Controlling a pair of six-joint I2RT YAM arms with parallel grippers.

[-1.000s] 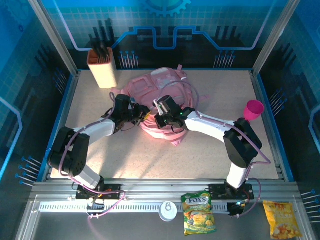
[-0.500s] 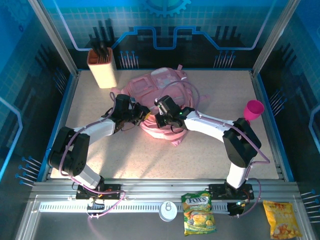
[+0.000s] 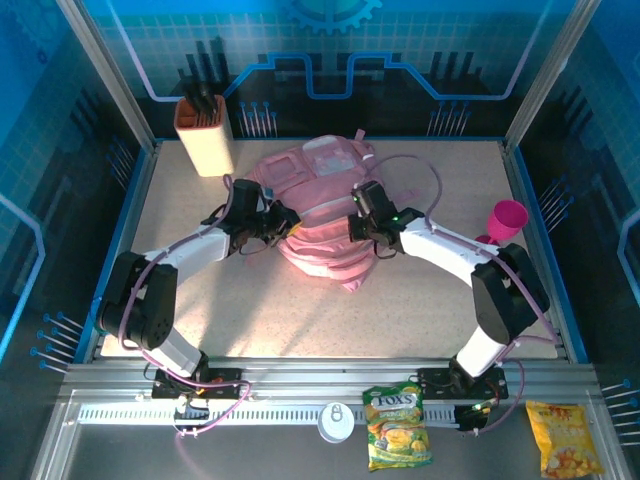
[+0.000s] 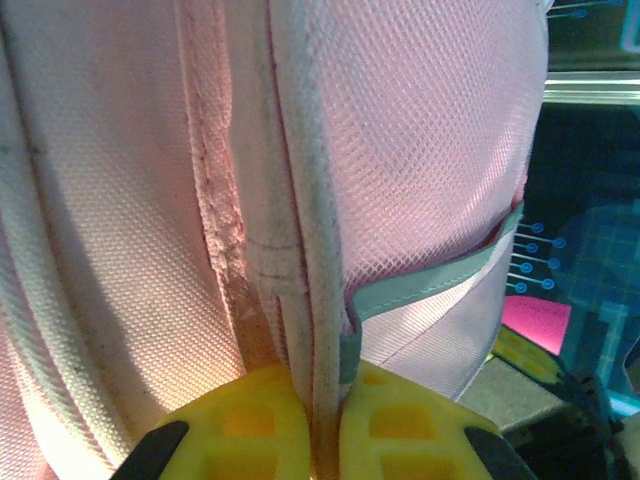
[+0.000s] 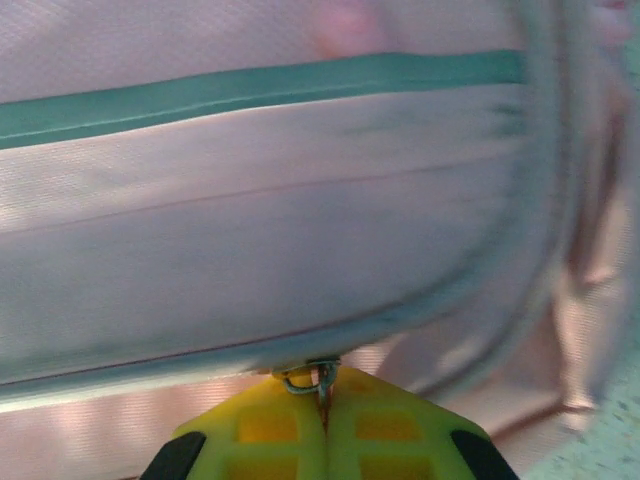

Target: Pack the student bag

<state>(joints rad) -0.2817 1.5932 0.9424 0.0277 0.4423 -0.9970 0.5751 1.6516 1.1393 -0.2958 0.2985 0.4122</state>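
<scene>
The zip line bends around the pocket's corner on the bag. Next, my right gripper draws the zip pull outward along that curve toward the teal zip line's end (image 5: 514, 68) and releases it.
The pink student bag (image 3: 318, 190) lies crumpled in the middle of the table. My left gripper (image 3: 283, 222) sits at its left side, shut on a white-piped seam of the bag (image 4: 300, 250), which runs up from between the yellow fingers (image 4: 250, 420). My right gripper (image 3: 358, 228) is at the bag's right side, shut on the small metal zip pull (image 5: 310, 378) under a teal zip line (image 5: 260, 85). The pink mesh and pale fabric of the bag sit close in front of both wrist cameras.
An orange holder with dark items (image 3: 205, 135) stands at the back left. A pink cup (image 3: 507, 220) stands at the right edge. On the front rail lie a white lid (image 3: 336, 421), a green sweets bag (image 3: 397, 428) and a yellow snack bag (image 3: 563, 452).
My right gripper has moved right and towards the back along the bag with the zip pull in it. The left gripper shifted slightly back and kept its hold.
</scene>
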